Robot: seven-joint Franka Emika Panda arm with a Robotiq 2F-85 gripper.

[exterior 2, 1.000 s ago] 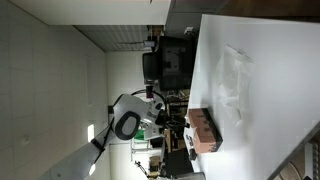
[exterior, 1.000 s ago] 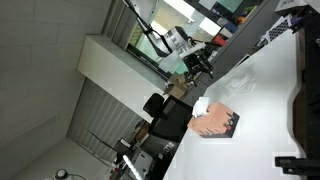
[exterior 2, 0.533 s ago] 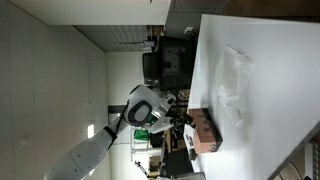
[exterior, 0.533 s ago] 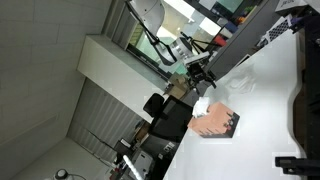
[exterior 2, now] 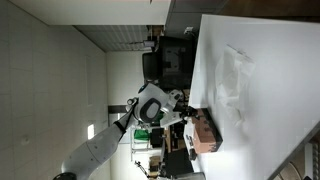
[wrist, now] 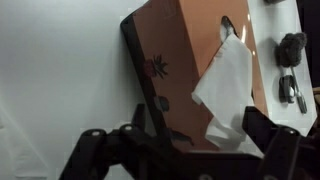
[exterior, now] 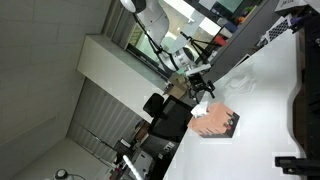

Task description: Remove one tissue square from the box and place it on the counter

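Observation:
My gripper shifts toward the right in the wrist view next, centring its open fingers to close over the tissue's loose end (wrist: 226,122), which sits nearer one finger.
A brown tissue box (exterior: 218,124) lies near the edge of the white counter (exterior: 262,125), with a white tissue (exterior: 201,105) sticking out of its slot. It also shows in an exterior view (exterior 2: 203,131). My gripper (exterior: 199,86) hangs just beside the tissue end of the box; it also shows in an exterior view (exterior 2: 185,112). In the wrist view the box (wrist: 185,45) fills the upper middle. The tissue (wrist: 228,88) stands between the two dark fingers of my gripper (wrist: 193,135), which is open and not touching it.
A thin crumpled clear or white sheet (exterior: 240,84) lies flat on the counter beyond the box, also in an exterior view (exterior 2: 235,75). Small dark objects (wrist: 290,62) lie next to the box. Dark equipment (exterior: 300,105) stands along one counter side. Chairs stand past the counter edge.
The arm has swung from farther off the counter edge to right beside the box's tissue end. The box and tissue have not moved.

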